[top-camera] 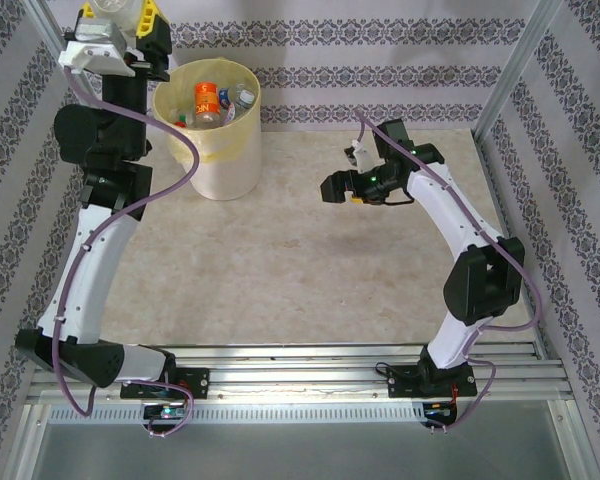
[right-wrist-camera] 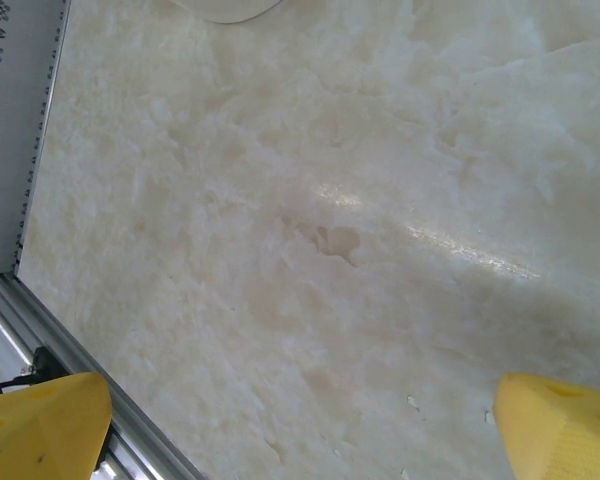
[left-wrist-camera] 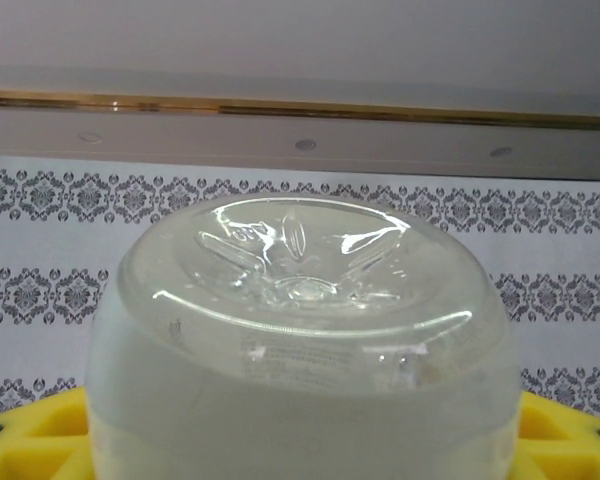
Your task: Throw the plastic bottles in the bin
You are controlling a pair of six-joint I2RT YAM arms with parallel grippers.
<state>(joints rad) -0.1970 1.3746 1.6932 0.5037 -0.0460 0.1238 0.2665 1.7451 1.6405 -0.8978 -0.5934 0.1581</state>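
I should swing my left gripper over the bin's opening next, tilt its fingers down, then lower and release the bottle.
My left gripper is raised high at the far left, beside and above the bin, and is shut on a clear plastic bottle. In the left wrist view the bottle's moulded base faces the camera, with the yellow fingers on either side of it. The cream bin has a yellow bag liner and holds an orange-labelled bottle and some clear ones. My right gripper hovers over the table's middle right, open, with nothing between its yellow fingers.
The marble-patterned tabletop lies bare under the right gripper. A metal rail runs along its edge. Patterned walls and aluminium posts enclose the table. The bin's foot shows at the top of the right wrist view.
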